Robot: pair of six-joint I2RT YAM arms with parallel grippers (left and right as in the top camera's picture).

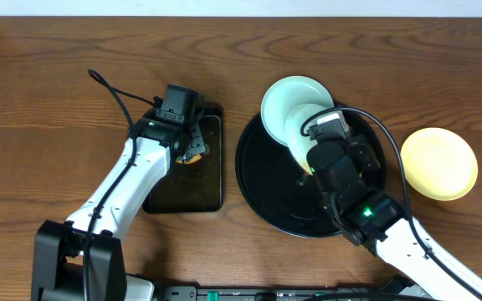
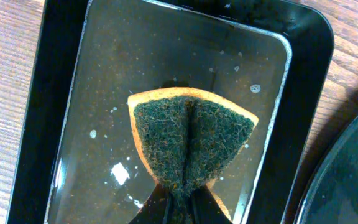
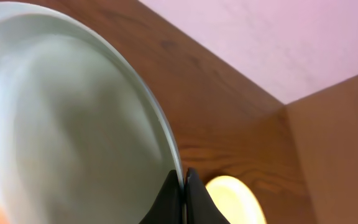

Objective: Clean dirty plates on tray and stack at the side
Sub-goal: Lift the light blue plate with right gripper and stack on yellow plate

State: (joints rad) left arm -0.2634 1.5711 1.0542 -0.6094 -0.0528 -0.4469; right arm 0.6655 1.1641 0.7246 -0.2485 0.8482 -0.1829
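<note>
My right gripper swings to its right in the overhead view next, lowers the rim of the mint-green plate and releases it on top of the pale yellow plate (image 1: 439, 163) (image 3: 236, 201), which lies on the table to the right of the round black tray.
My right gripper (image 1: 310, 159) is shut on the rim of a pale mint-green plate (image 1: 301, 132) and holds it tilted above the round black tray (image 1: 262, 188). The right wrist view shows the rim pinched between the fingers (image 3: 184, 182), with the plate (image 3: 67, 118) filling the left. A second mint-green plate (image 1: 289, 94) lies at the tray's far edge, partly behind the held one. The pale yellow plate (image 1: 439, 163) sits on the bare wood to the right of the tray and also shows in the right wrist view (image 3: 234, 198). My left gripper (image 2: 182, 202) is shut on a sponge (image 2: 191, 140).
The sponge, green scouring face up with an orange edge, hangs over a small rectangular black tray (image 2: 61, 112) with a wet, speckled floor; in the overhead view this tray (image 1: 184, 188) lies left of the round tray. Brown wood tabletop (image 1: 48, 100) surrounds both trays.
</note>
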